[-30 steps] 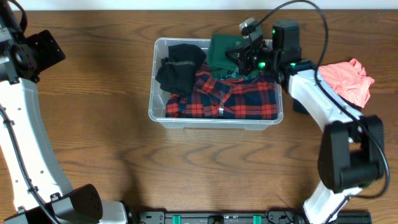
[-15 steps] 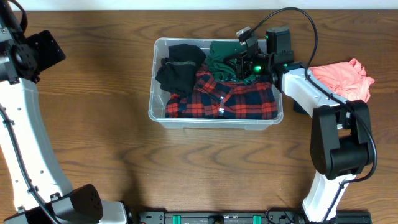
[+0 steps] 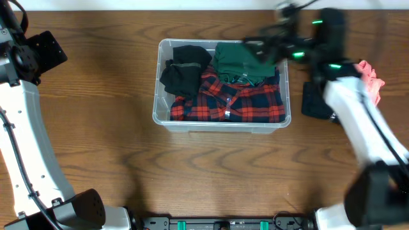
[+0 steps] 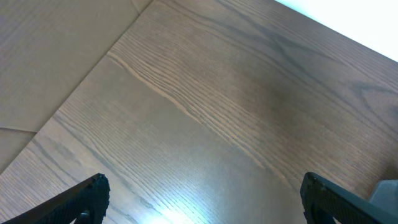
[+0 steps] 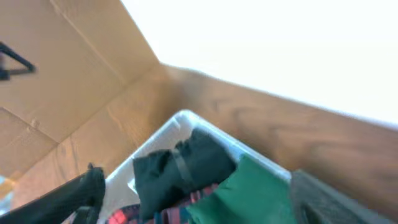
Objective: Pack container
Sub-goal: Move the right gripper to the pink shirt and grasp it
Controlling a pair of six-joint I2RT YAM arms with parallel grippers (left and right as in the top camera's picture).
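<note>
Next, the right gripper swings to the right in the overhead view and down onto the pink garment's end away from the bin (image 3: 374, 85), since the garment still lies unpacked.
The container (image 3: 220, 125), a clear plastic bin, stands mid-table. Inside lie a black garment (image 3: 185, 69), a green garment (image 3: 241, 59) at the back right, and a red plaid shirt (image 3: 238, 102) along the front. My right gripper (image 3: 259, 48), blurred by motion, hangs open above the bin's back right corner, over the green garment (image 5: 255, 196). In the right wrist view its jaws (image 5: 199, 193) stand wide apart with nothing between them; the black garment (image 5: 174, 171) and the bin's rim (image 5: 180, 119) show below. My left gripper (image 4: 202, 196) is open over bare wood at the far left (image 3: 43, 52).
A pink garment (image 3: 372, 78) lies at the table's right, partly hidden by my right arm. A dark garment (image 3: 315, 102) sits on the wood just right of the bin. Brown cardboard (image 5: 68, 81) stands beyond the table's far left corner.
My right gripper has opened and let go of the green garment, which now rests in the bin. The right arm has risen and swung back to the right. The left arm has not moved.
</note>
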